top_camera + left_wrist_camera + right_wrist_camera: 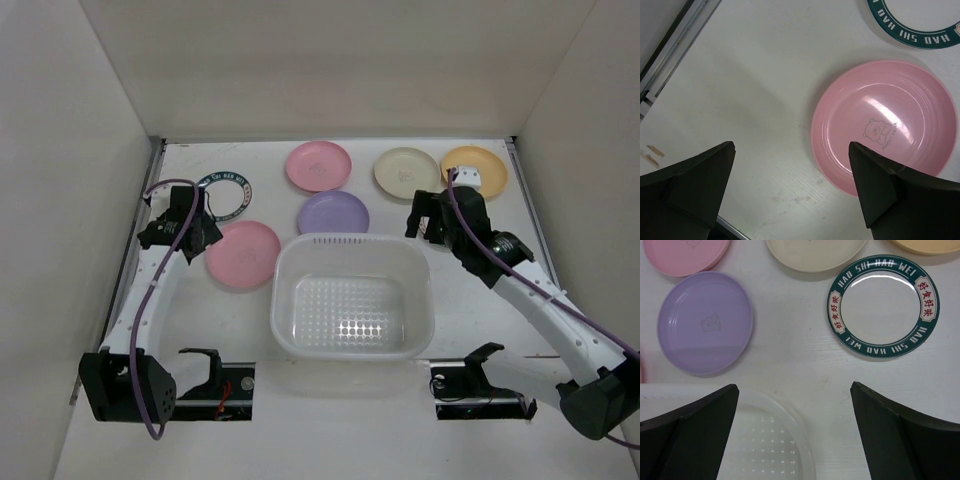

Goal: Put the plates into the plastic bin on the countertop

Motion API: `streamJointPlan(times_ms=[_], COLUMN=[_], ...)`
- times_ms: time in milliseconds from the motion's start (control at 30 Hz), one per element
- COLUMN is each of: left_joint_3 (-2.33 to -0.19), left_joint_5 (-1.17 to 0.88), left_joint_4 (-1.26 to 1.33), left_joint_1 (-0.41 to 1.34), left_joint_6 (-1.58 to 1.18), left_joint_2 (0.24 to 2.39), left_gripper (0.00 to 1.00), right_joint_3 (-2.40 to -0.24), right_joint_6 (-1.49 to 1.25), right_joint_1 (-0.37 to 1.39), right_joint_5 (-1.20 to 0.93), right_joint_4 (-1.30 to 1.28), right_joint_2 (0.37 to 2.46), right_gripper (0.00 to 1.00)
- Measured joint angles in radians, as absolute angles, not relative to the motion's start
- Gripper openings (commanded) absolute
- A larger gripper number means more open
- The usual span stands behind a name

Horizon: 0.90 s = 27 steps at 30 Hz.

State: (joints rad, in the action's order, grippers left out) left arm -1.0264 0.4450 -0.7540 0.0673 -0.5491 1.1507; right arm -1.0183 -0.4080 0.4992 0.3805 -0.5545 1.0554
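Observation:
My left gripper needs to move down next onto the pink plate's rim [209, 266] on the side away from the bin [352, 262]. The plate's rim already shows between its open fingers.
The plastic bin [352, 262] stands empty in the middle of the countertop [190, 310]. Behind it lie a pink plate [318, 165], a purple plate [333, 213], a cream plate [406, 172] and an orange-yellow plate [480, 165]. A second pink plate [243, 254] lies left of the bin, and a teal-rimmed plate [228, 192] behind it. My left gripper [185, 238] is open and empty above the countertop, just left of that pink plate [885, 125]. My right gripper [428, 218] is open and empty above the bin's far right corner [805, 450]. The second teal-rimmed plate [883, 306] lies just beyond it.
White walls close in the countertop on the left, back and right. A metal rail [140, 230] runs along the left edge, another [530, 210] along the right. The arm bases [125, 385] stand at the near edge.

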Motion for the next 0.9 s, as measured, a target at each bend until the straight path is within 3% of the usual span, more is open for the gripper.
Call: streamJointPlan(times_ms=[500,700,900], left_joint_3=[-0.939,-0.830,-0.757], left_joint_5=[0.391,0.261,0.143], left_joint_4=[-0.714,-0.680,-0.624], left_joint_1=[0.009,-0.131,-0.211], left_joint_6=[-0.566,-0.593,-0.628], left_joint_2=[1.047,0.953,1.031], left_gripper=[1.00,1.00,0.86], right_joint_3=[-1.019,-1.019,-1.018], right_joint_6=[-0.408,-0.410,-0.413], right_joint_1=[0.533,0.561,0.599], right_joint_5=[0.381,0.380,0.379], right_joint_4=[-0.554,-0.554,-0.554], right_joint_2=[1.076,1.060,1.053], right_gripper=[1.00,1.00,1.00])
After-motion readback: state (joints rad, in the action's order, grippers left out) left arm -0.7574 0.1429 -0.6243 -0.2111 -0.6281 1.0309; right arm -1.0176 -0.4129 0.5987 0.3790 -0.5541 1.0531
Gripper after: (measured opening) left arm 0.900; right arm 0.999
